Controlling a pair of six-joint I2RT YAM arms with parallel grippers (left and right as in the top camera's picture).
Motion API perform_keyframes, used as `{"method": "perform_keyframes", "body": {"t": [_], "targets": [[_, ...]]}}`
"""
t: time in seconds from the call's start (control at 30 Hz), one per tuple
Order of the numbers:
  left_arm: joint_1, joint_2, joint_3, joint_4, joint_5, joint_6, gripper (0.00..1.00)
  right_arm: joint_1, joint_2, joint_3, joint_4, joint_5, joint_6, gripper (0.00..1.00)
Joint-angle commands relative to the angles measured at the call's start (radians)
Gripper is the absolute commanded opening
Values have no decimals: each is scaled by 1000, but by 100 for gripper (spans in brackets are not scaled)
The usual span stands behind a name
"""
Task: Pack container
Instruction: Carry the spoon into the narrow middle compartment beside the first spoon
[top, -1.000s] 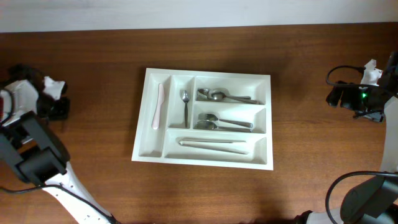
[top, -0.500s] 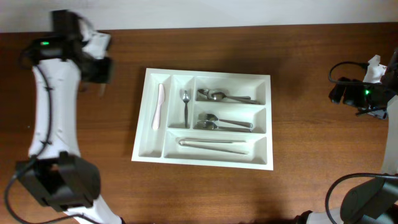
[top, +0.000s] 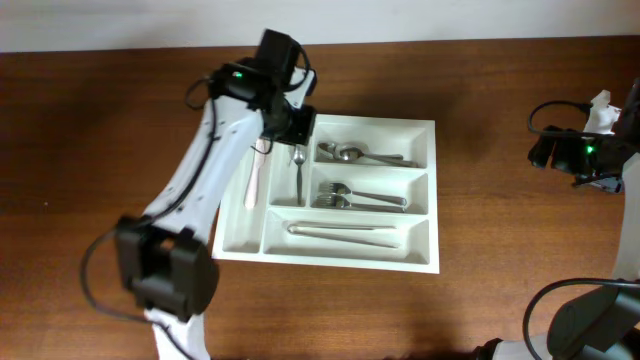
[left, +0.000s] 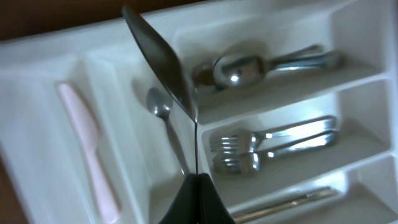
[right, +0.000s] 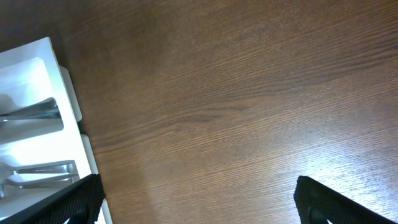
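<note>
My left gripper will next move down and to its left in the wrist view and let go of the metal spoon in the small spoon's compartment (top: 293, 178) (left: 154, 140), which still has plenty of room.
The white container (top: 330, 262) lies at the table's middle. A pink knife (top: 254, 180) and a small spoon (top: 298, 170) fill its two narrow compartments. Spoons (top: 360, 154), forks (top: 350, 197) and chopsticks (top: 340, 229) lie in the three wide ones. My left gripper (top: 292, 122) hovers over the tray's upper left. In the left wrist view it (left: 199, 186) is shut on a metal spoon (left: 163, 62), seen edge-on above the divider between the small spoon (left: 166, 127) and the spoons (left: 249, 67). My right gripper (right: 199, 202) is open and empty over bare wood, right of the tray (right: 37, 56).
Wood table all around the tray. The right arm (top: 575, 152) sits near the table's right edge with cables. The left arm's links (top: 200, 190) stretch from the front left over the tray's left side.
My left arm has swung from the table's far left, past the back left corner, to above the tray's upper left with the spoon. The right arm has stayed still.
</note>
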Motion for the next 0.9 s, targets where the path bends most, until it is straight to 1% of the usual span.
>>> {"method": "perform_keyframes", "body": {"t": [0.0, 0.2, 0.3, 0.33, 0.4, 0.43, 0.5, 0.57, 0.6, 0.7, 0.77, 0.8, 0.83, 0.87], "targets": [[7, 134, -22, 8, 3, -45, 2, -6, -26, 23, 0, 10, 3, 99], [8, 257, -22, 42, -1, -45, 2, -6, -25, 23, 0, 10, 3, 99], [8, 278, -22, 42, -1, -44, 2, -6, -25, 23, 0, 10, 3, 99], [8, 278, -22, 42, -2, -40, 3, -6, -25, 23, 0, 10, 3, 99], [8, 276, -10, 39, -18, -39, 47, -6, -25, 23, 0, 10, 3, 99], [8, 274, 2, 32, -19, -32, 50, -6, -25, 23, 0, 10, 3, 99], [8, 270, 35, 3, -26, -16, 59, -6, -25, 23, 1, 10, 3, 99], [18, 243, 98, -58, -77, -1, 74, -6, -25, 23, 7, 10, 2, 99], [23, 225, 117, -76, -99, 20, 79, -6, -25, 23, 11, 10, -4, 99], [42, 170, 140, -85, -156, 71, 84, 0, -25, 23, 34, 10, -25, 99], [63, 115, 140, -61, -206, 115, 85, 14, -25, 23, 63, 10, -63, 99], [73, 96, 140, -47, -219, 133, 87, 26, -25, 23, 83, 10, -78, 99], [91, 74, 140, -22, -234, 146, 97, 40, -25, 23, 105, 10, -87, 99], [102, 63, 140, -2, -238, 153, 99, 54, -24, 23, 126, 10, -108, 99]]}}
